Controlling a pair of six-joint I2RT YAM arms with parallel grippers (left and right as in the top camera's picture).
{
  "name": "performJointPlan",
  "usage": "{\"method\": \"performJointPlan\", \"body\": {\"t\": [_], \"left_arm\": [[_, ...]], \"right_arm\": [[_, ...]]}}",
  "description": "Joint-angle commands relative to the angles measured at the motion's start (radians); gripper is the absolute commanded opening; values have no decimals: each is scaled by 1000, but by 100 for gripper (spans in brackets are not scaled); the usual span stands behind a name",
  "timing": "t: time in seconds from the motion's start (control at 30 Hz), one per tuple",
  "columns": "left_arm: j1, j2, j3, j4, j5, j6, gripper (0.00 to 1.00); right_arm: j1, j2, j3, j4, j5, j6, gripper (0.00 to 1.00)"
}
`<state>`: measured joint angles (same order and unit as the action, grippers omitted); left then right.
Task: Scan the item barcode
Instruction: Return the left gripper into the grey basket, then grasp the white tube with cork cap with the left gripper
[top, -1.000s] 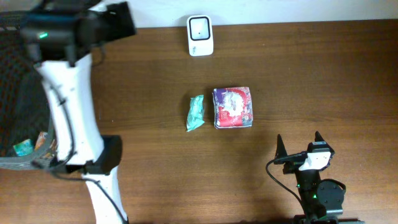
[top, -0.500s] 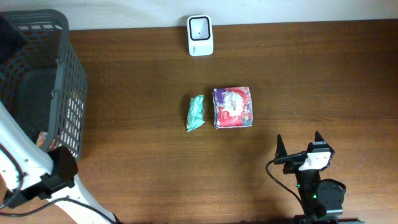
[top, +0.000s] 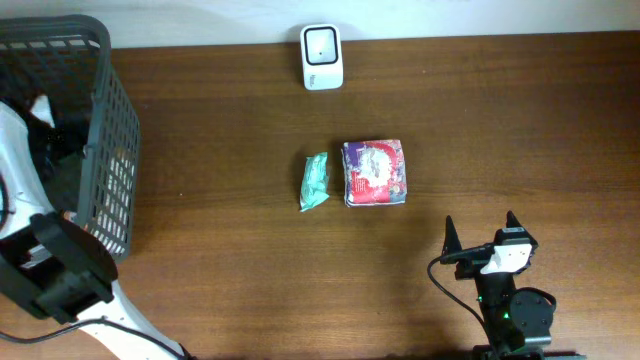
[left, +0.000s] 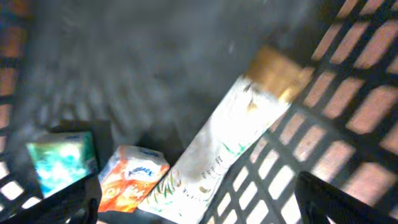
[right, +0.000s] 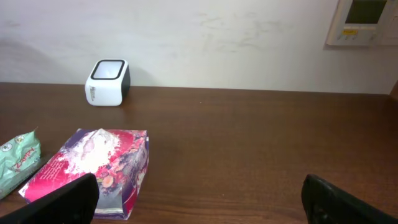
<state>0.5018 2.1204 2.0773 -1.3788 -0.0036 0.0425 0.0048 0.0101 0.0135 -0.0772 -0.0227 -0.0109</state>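
The left gripper next needs to lower its open fingers onto the long white tube's (left: 185, 191) middle and close, because that part of the white tube is below, between the fingers.
The white barcode scanner (top: 322, 57) stands at the table's far edge, also seen as the scanner (right: 107, 82) in the right wrist view. A purple-red packet (top: 375, 172) and a small green packet (top: 315, 181) lie mid-table. My left gripper (left: 199, 208) is open inside the grey basket (top: 110, 130), just above a long white packet (left: 217, 155), an orange packet (left: 132, 177) and a teal packet (left: 59, 158); it holds nothing. My right gripper (top: 484, 240) rests open near the front edge, right of and nearer the front edge than the purple-red packet (right: 93, 165).
The basket's mesh walls (left: 348, 93) close in around the left gripper. The left arm's white link and black joint (top: 60, 270) hang over the table's left front corner. A wall panel (right: 364, 22) shows behind the table.
The left arm has swung back off the table's left side and dropped its gripper down into the basket. The right arm and the table items have not moved.
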Motion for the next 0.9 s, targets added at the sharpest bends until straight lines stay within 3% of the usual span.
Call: {"method": "performJointPlan", "body": {"t": [0.0,0.33,0.43,0.53,0.87], "left_arm": [[14,-6,-97,37,26,118,99],[66,-6,-193,66,48,189,97],[66,-6,-227,93,150,251,96],[65,-6,-258,141,150,252,94],[65,-6,-410,313,133,289,76]], "right_arm": [[-6,-6,-8,-2,9,4,99],[-6,-6,-8,-2,9,4,99],[-6,-6,-8,-2,9,4,99],[-6,-6,-8,-2,9,4,99],[-6,-6,-8,-2,9,4,99]]}}
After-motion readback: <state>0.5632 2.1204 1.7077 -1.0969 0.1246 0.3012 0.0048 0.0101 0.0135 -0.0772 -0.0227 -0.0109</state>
